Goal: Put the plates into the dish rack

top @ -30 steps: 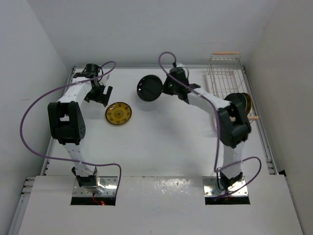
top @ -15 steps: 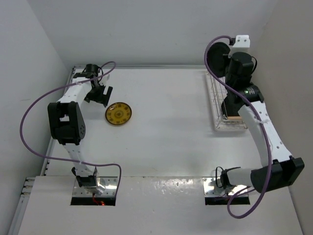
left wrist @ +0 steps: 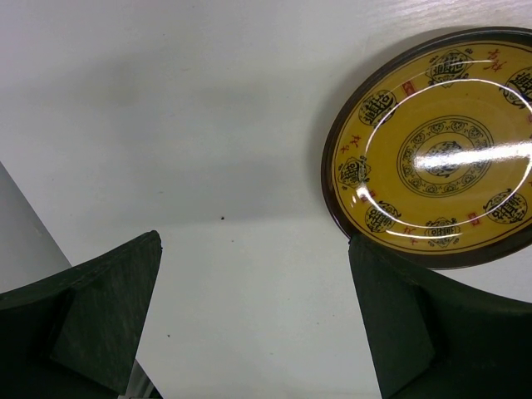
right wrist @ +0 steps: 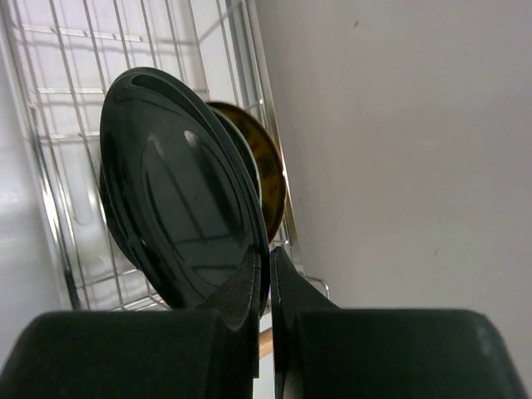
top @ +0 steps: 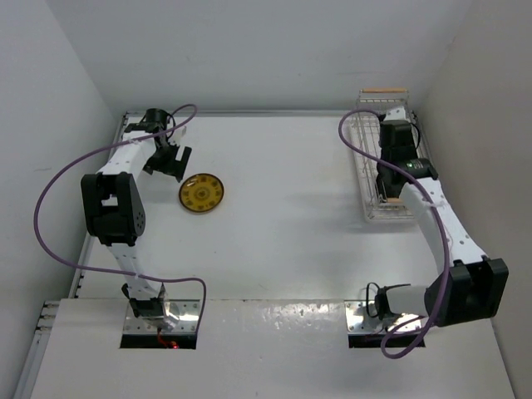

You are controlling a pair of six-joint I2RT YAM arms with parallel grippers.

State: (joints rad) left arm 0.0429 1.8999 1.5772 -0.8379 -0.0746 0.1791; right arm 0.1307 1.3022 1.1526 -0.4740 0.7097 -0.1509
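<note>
Next, my left gripper moves toward the yellow patterned plate, which lies beside one finger, then lowers over the plate's rim nearest that finger point(top: 187, 180) point(left wrist: 347, 227).
The white wire dish rack point(top: 363, 166) stands at the right edge of the table. My right gripper point(top: 389, 172) reaches down into it. In the right wrist view the right gripper point(right wrist: 266, 262) is shut on the rim of a glossy black plate point(right wrist: 179, 191), held upright among the rack wires point(right wrist: 66, 166). A yellow plate point(right wrist: 270, 170) stands just behind it; other plates there are mostly hidden. A yellow patterned plate point(top: 201, 192) lies flat on the table at the left. My left gripper point(top: 170, 160) hovers just behind it, open and empty point(left wrist: 253, 241), with that plate point(left wrist: 440, 154) beside its right finger.
The rack has a wooden handle point(top: 384, 91) at its far end and sits close to the right wall point(right wrist: 399, 125). The back wall and left wall enclose the white table point(top: 283, 216). Purple cables loop off both arms.
My right arm has carried the black plate from the middle back of the table over to the rack and lowered it in among the wires. The left arm has not moved.
</note>
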